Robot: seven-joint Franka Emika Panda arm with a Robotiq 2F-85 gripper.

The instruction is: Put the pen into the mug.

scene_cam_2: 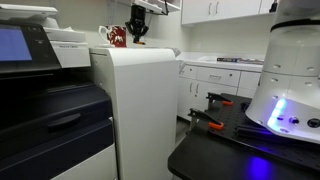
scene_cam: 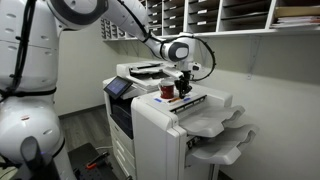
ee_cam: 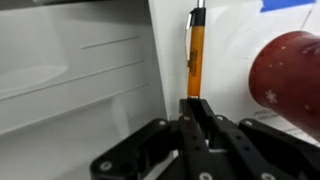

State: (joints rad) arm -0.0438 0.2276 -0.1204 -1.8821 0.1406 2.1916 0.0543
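The orange pen (ee_cam: 196, 50) sits low beside the mug, so I need to raise my gripper from the top of the printer first to get over the dark red mug (scene_cam: 167, 90).
In the wrist view, my gripper (ee_cam: 196, 106) is shut on an orange pen (ee_cam: 196, 50) with a silver clip, which sticks out past the fingertips. The dark red mug (ee_cam: 295, 80) stands just to the right of the pen, on the white top of the printer. In both exterior views the gripper (scene_cam: 181, 80) (scene_cam_2: 137, 32) hangs over the printer top right beside the small red mug (scene_cam: 167, 90) (scene_cam_2: 118, 37). The pen shows as a small orange stub at the gripper fingertips in both exterior views.
The large white office printer (scene_cam: 160, 125) (scene_cam_2: 130, 100) has output trays (scene_cam: 225, 135) sticking out on its side. Wall shelves (scene_cam: 230, 15) hang above it. A counter with tools (scene_cam_2: 215, 100) lies beside the robot base.
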